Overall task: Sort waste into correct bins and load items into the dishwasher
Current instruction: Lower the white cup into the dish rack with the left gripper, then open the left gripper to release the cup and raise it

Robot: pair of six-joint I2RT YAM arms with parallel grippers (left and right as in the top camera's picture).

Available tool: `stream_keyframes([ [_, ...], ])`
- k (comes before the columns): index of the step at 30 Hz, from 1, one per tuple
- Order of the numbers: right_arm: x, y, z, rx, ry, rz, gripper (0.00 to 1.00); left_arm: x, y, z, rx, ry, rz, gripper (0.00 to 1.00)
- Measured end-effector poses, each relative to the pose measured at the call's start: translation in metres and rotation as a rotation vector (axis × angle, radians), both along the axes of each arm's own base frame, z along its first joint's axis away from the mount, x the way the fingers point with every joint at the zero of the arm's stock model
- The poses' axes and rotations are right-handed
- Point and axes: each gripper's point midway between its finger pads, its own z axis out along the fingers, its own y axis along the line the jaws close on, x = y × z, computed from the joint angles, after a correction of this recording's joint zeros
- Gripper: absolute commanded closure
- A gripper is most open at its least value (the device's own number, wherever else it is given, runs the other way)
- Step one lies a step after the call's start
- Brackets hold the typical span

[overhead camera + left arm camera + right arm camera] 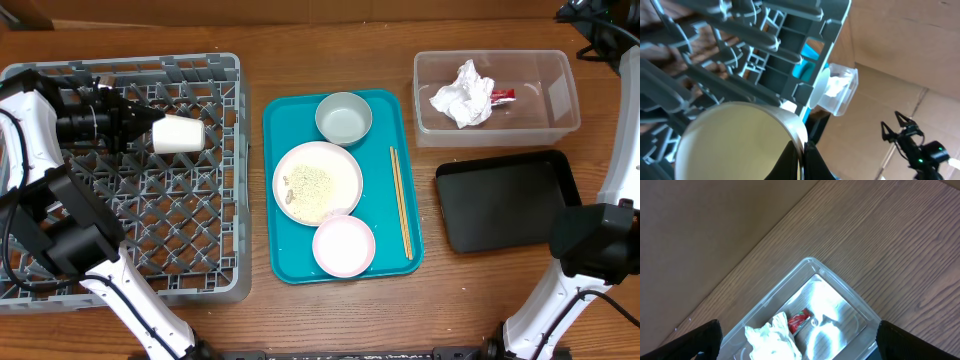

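The small white cup is sideways above the grey dish rack, so I will next tilt my left gripper to turn the cup's opening down and lower it onto the dish rack's wires.
My left gripper is shut on the rim of the small white cup, which lies on its side above the grey dish rack. One finger is inside the cup and one outside. My right gripper stands open above the clear tub, with nothing between its fingers. The tub holds the crumpled napkin and the red wrapper. The white plate carries pale crumbs.
A teal tray at the centre holds the plate, a grey-green bowl, a pinkish bowl and chopsticks. The black tray lies in front of the tub. The arm bases stand at the near corners.
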Motion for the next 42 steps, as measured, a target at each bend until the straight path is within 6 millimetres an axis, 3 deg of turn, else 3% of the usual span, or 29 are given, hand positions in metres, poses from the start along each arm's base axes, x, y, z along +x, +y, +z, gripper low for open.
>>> stream_keyframes([
  [16, 0.000, 0.000, 0.000, 0.001, 0.000, 0.000, 0.00, 0.013, 0.023, -0.013, 0.119, -0.016, 0.044, 0.95],
  [18, 0.000, 0.000, 0.000, 0.000, -0.001, 0.000, 0.00, 0.015, 0.029, -0.018, 0.166, -0.002, 0.056, 0.87],
  [23, 0.000, 0.000, 0.000, 0.000, 0.000, 0.000, 0.00, 0.004, 0.044, -0.034, 0.294, 0.116, 0.071, 0.49],
  [26, 0.000, 0.000, 0.000, 0.000, 0.001, 0.000, 0.00, -0.009, 0.052, -0.040, 0.355, 0.200, 0.071, 0.36],
  [28, 0.000, 0.000, 0.000, 0.000, 0.000, 0.000, 0.00, -0.010, 0.060, -0.035, 0.404, 0.220, 0.075, 0.33],
  [31, 0.000, 0.000, 0.000, 0.000, 0.000, 0.000, 0.00, -0.009, 0.071, -0.016, 0.481, 0.213, 0.085, 0.33],
  [34, 0.000, 0.000, 0.000, 0.001, 0.000, 0.000, 0.00, -0.007, 0.078, 0.010, 0.549, 0.187, 0.096, 0.43],
  [37, 0.000, 0.000, 0.000, 0.000, 0.000, 0.000, 0.00, -0.008, 0.077, 0.023, 0.595, 0.184, 0.087, 0.64],
  [40, 0.000, 0.000, 0.000, 0.000, 0.000, 0.000, 0.00, -0.007, 0.062, 0.030, 0.640, 0.180, 0.042, 0.94],
  [42, 0.000, 0.000, 0.000, 0.000, 0.000, 0.000, 0.00, -0.009, 0.043, 0.030, 0.649, 0.191, -0.021, 0.96],
])
